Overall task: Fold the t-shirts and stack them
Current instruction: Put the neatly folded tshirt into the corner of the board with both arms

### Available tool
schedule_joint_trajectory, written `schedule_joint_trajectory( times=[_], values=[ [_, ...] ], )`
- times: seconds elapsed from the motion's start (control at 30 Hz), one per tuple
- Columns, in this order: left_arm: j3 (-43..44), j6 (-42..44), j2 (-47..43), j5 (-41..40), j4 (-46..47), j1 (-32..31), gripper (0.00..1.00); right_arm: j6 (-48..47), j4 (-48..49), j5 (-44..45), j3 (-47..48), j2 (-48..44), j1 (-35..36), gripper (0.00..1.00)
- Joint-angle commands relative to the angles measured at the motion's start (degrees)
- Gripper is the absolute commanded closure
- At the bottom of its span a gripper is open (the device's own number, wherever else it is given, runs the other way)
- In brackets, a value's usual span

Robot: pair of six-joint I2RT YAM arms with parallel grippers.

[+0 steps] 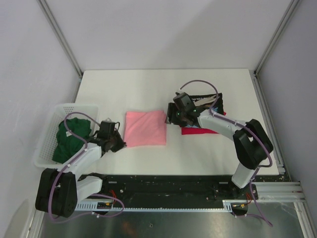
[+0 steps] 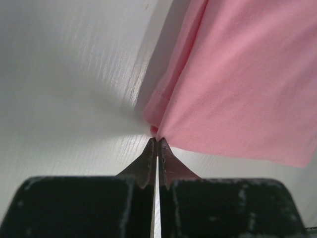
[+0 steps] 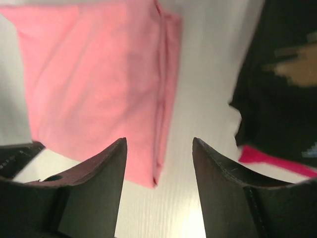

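Note:
My right gripper goes down toward the pink shirt's far corner next, onto the folded edge facing the black shirt, because its open fingers still hover above the cloth.
The folded light pink t-shirt (image 1: 145, 128) lies flat mid-table. My left gripper (image 1: 120, 145) is at its near left corner. In the left wrist view the jaws (image 2: 157, 140) are shut, with the very tip of that pink corner (image 2: 237, 84) pinched at the fingertips. My right gripper (image 1: 171, 118) is open at the shirt's right edge. In the right wrist view (image 3: 158, 141) the shirt's corner (image 3: 99, 84) lies between the open fingers, untouched. The folded black printed t-shirt (image 1: 208, 103) lies on the red t-shirt (image 1: 198, 131) to the right. The dark green t-shirt (image 1: 69, 139) is in the basket.
The white slatted basket (image 1: 49, 130) stands at the left edge of the table beside my left arm. The black and red shirts (image 3: 277, 89) lie close to the right of my right gripper. Frame posts stand at the back corners.

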Motion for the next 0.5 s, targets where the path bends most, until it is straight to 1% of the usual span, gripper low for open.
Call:
schedule_joint_trajectory(
  times=[0.0,0.3,0.47],
  values=[
    [2.27,0.54,0.46,-1.45,-0.2,0.68,1.0,-3.61,2.34,-1.01,6.65,5.82,-0.72,0.39],
    [2.48,1.36,0.97,-1.41,-0.44,1.05,1.0,-3.99,3.29,-5.04,17.45,18.82,-3.23,0.37],
    [2.28,1.48,0.97,-1.41,-0.43,1.24,1.0,-4.39,3.04,-4.98,21.2,22.85,-3.35,0.35]
  ],
)
